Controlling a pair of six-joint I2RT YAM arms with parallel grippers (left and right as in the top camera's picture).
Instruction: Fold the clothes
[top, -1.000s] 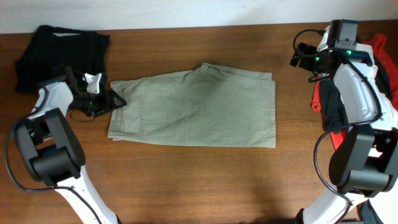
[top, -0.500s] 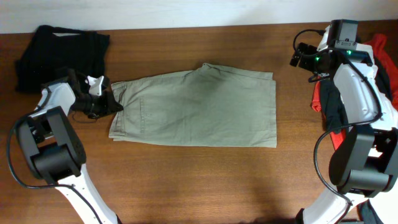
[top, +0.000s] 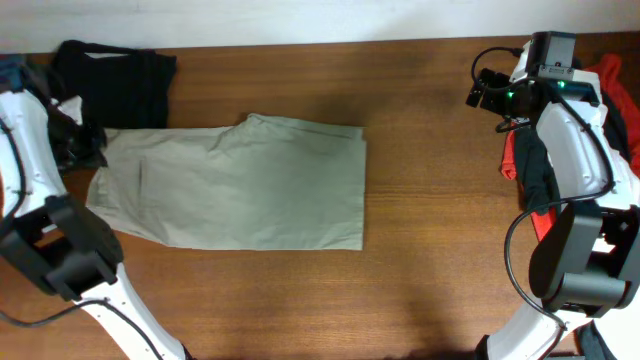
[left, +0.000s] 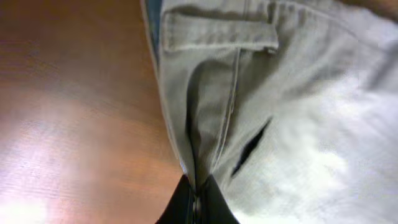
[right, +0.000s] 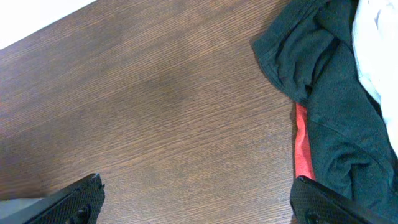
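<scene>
The hem end (top: 345, 192) is still unfolded and lies to the right of my left gripper in the overhead view. I will lift the waistband, carry it there, lower it and release it.
The khaki shorts (top: 240, 185) lie flat across the left half of the table, waistband end to the left. My left gripper (top: 84, 148) is shut on that left edge. In the left wrist view the black fingertips (left: 186, 205) of the gripper (left: 198, 204) pinch a raised fold of the shorts (left: 292, 106) below a belt loop. A black garment (top: 110, 72) lies at the back left. My right gripper (top: 487, 95) hangs open over bare wood at the back right. Its fingers (right: 78, 200) stand wide apart around nothing, the gripper (right: 199, 208) left of a dark garment (right: 329, 93).
A heap of red and dark clothes (top: 612, 85) lies at the right edge beside the right arm, with a red strip (right: 303, 149) and white cloth (right: 376, 37) in the right wrist view. The table's back edge (top: 300, 45) meets a pale wall.
My left gripper shut on the shorts' left edge and pulled them to the left across the table, close to the black garment. The right arm has not moved.
</scene>
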